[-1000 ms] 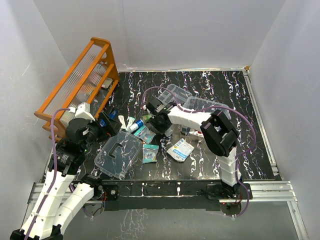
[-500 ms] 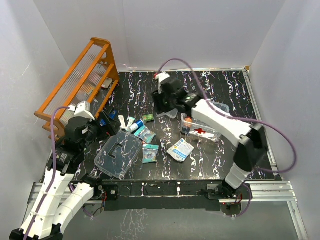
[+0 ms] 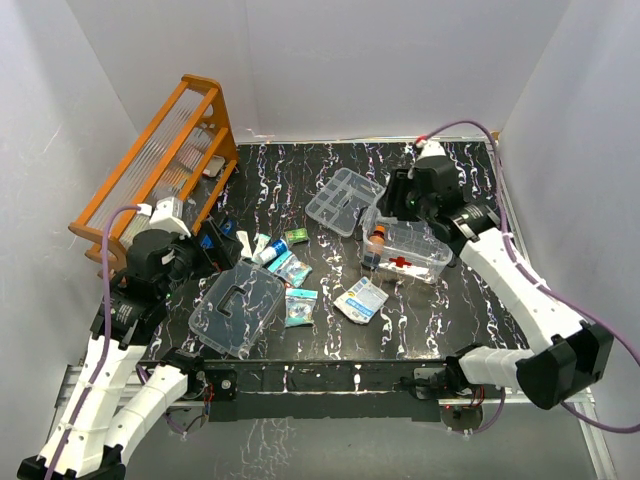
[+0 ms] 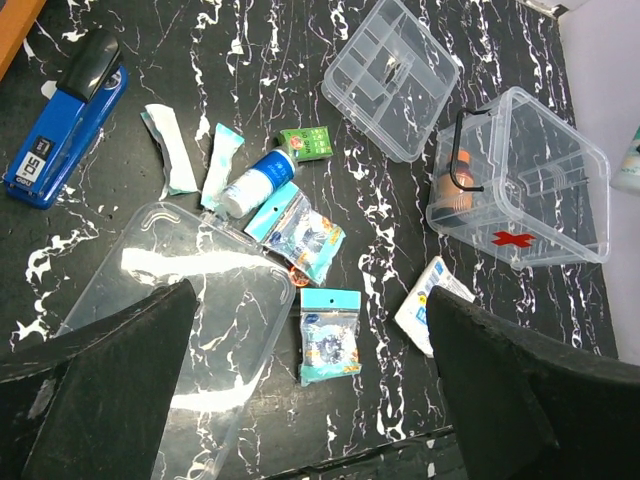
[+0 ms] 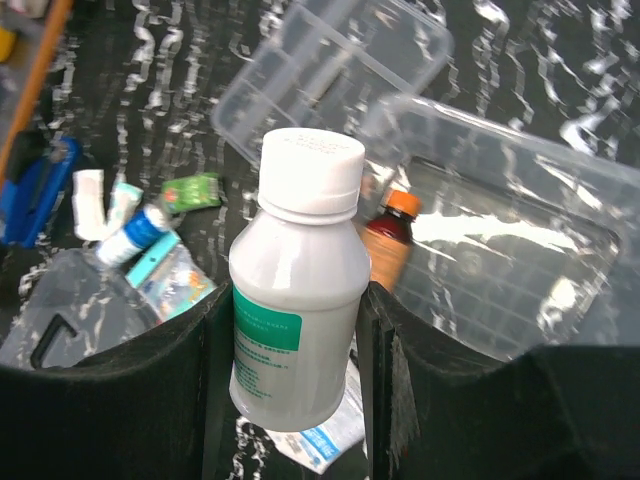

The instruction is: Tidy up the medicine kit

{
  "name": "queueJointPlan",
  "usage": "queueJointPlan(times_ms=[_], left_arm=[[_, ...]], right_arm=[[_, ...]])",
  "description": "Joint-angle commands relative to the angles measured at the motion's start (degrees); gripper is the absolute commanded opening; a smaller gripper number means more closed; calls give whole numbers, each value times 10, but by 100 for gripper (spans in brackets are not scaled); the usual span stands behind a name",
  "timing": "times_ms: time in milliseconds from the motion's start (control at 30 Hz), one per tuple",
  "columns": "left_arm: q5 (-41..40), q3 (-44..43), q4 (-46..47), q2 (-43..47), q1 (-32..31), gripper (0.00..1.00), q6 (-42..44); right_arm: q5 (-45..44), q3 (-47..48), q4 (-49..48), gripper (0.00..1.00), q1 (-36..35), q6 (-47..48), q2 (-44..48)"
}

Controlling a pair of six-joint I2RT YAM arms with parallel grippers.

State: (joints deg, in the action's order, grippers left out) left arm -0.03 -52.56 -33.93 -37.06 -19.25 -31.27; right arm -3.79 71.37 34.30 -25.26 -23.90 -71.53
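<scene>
The clear box's bottom (image 5: 428,285) is empty beside the brown bottle. I need to lower my right gripper into the clear box onto that spot and release the white bottle (image 5: 297,290).
The clear box (image 3: 412,252) with a red cross stands right of centre, and a brown bottle with an orange cap (image 3: 379,241) stands in it. The compartmented tray (image 3: 344,201) lies behind it, and the clear lid (image 3: 238,308) lies front left. My right gripper (image 3: 405,196) hangs above the box's far edge, shut on a white bottle (image 5: 297,290) with a green label. In the right wrist view the gripper (image 5: 295,330) has the box (image 5: 520,290) and tray (image 5: 330,70) below it. My left gripper (image 3: 210,246) is open and empty above the lid (image 4: 170,320); it also shows in the left wrist view (image 4: 310,390).
Loose on the table are a blue-white bottle (image 3: 268,251), a green packet (image 3: 296,237), two teal sachets (image 3: 300,307), a white packet (image 3: 361,298), two tubes (image 4: 220,165) and a blue stapler (image 4: 65,120). An orange wooden rack (image 3: 160,170) stands at the back left.
My right arm has swung from the pile in the middle to the back right, above the box, with the white bottle. The tray has come into full view. My left arm has barely moved.
</scene>
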Motion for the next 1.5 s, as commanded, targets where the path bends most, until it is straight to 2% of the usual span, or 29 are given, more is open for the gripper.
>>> queueJointPlan(times_ms=[0, 233, 367, 700, 1000, 1467], left_arm=[[10, -20, 1, -4, -2, 99, 29], [23, -10, 8, -12, -2, 99, 28], [2, 19, 22, -9, -2, 99, -4], [24, 72, 32, 10, -2, 99, -46], [29, 80, 42, 7, -2, 99, -44], [28, 82, 51, -7, -2, 99, -51]], right_arm=[[-26, -32, 17, 24, 37, -22, 52], [-78, -97, 48, 24, 67, -13, 88], [-95, -118, 41, 24, 69, -9, 94], [-62, -114, 15, 25, 69, 15, 3], [-95, -74, -16, 25, 69, 18, -63], [-77, -149, -140, 24, 69, -53, -110]])
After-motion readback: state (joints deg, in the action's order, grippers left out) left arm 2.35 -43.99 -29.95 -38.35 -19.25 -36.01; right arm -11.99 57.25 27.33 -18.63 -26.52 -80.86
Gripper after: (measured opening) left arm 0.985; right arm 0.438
